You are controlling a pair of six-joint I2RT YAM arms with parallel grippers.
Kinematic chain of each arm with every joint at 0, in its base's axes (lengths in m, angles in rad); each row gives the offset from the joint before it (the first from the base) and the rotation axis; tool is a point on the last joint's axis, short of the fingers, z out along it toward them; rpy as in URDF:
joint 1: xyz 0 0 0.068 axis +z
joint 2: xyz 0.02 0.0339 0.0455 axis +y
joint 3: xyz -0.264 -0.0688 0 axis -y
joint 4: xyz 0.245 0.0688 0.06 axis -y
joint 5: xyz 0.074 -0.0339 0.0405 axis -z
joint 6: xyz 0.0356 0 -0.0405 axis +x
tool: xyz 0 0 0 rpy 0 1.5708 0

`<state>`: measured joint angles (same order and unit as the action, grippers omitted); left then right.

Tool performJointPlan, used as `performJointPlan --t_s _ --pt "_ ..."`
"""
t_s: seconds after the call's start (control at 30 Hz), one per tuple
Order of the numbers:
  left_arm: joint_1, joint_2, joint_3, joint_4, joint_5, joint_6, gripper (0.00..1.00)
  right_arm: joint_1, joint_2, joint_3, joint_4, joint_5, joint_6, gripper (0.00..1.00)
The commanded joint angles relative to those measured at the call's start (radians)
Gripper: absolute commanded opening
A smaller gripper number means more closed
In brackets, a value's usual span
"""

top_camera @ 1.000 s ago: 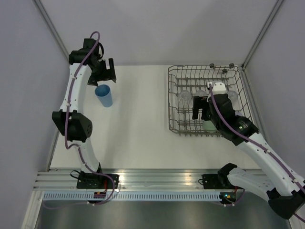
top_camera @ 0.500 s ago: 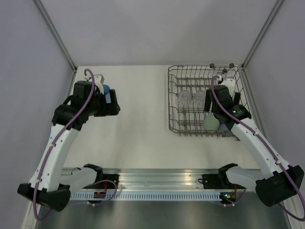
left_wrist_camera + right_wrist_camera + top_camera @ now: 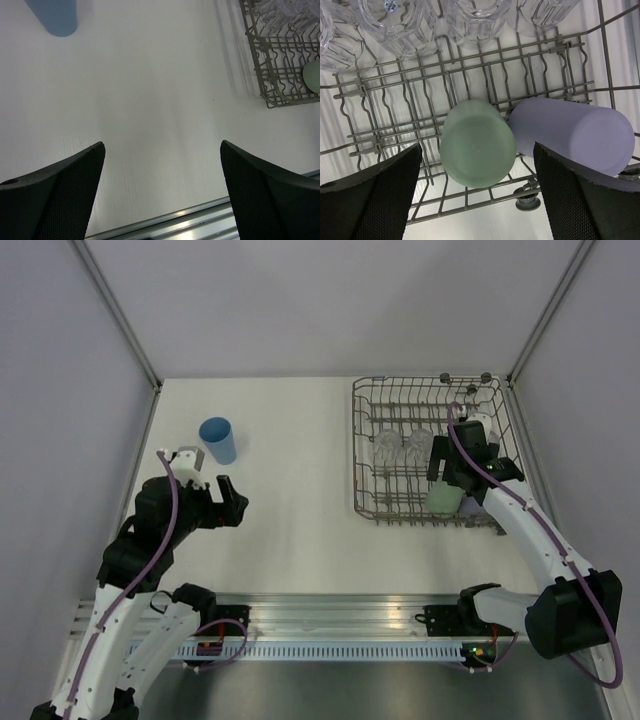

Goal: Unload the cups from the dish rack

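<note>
My open fingers are still above the cup's upturned base, with the cup in view between them. My right gripper should next go down around the pale green cup [image 3: 444, 498] [image 3: 477, 142] and close on its sides.
The blue cup [image 3: 218, 439] stands upright on the table at the far left; it also shows in the left wrist view [image 3: 55, 17]. My left gripper [image 3: 232, 504] is open and empty, nearer than the blue cup and apart from it. The dish rack [image 3: 366, 462] stands at the right. In it are the pale green cup [image 3: 477, 142], the lilac cup [image 3: 572, 132] lying on its side, and several clear glasses [image 3: 400, 25] behind them. My right gripper [image 3: 476, 165] is open above the pale green cup, a finger to each side, not touching.
The rack's near corner [image 3: 272, 102] and the pale green cup [image 3: 312, 76] show in the left wrist view. A metal rail [image 3: 200, 220] runs along the table's near edge. A black rack wheel [image 3: 527, 202] sits at its near rim. Grey walls enclose the table.
My left arm has pulled back from the blue cup toward the near edge, leaving the cup standing. My right gripper has shifted right over the pale green cup.
</note>
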<state>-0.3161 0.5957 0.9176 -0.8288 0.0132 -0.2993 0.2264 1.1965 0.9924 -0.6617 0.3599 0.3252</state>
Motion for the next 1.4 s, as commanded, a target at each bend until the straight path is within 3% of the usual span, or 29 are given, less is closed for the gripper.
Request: performJointPlan --t_s 0.0,0.33,0.6,0.73,1.07,1.27,1.37 --pt "-0.003 0.01 -0.017 0.095 0.045 -0.012 1.0 -0.01 0.006 -0.008 0.025 -0.042 -0.009 0.96" --pt "-0.024 -0.01 -0.029 0.1 0.042 -0.02 1.0 -0.013 0.11 0.011 0.01 -0.025 -0.023 0.91" --pt "-0.035 -0.014 -0.031 0.1 0.024 -0.02 1.0 -0.013 0.097 0.005 0.001 -0.03 -0.021 0.75" --pt "-0.035 -0.007 -0.031 0.097 0.022 -0.02 1.0 -0.013 0.068 0.011 -0.012 -0.016 -0.023 0.59" --pt "-0.035 0.013 -0.028 0.097 0.024 -0.02 1.0 -0.012 -0.024 0.095 -0.079 -0.027 -0.028 0.48" --pt "-0.034 0.03 -0.011 0.099 0.048 -0.046 1.0 -0.012 -0.089 0.169 -0.069 -0.133 -0.044 0.46" --pt "-0.035 0.052 -0.008 0.157 0.154 -0.086 1.0 -0.01 -0.142 0.189 -0.024 -0.287 -0.043 0.45"
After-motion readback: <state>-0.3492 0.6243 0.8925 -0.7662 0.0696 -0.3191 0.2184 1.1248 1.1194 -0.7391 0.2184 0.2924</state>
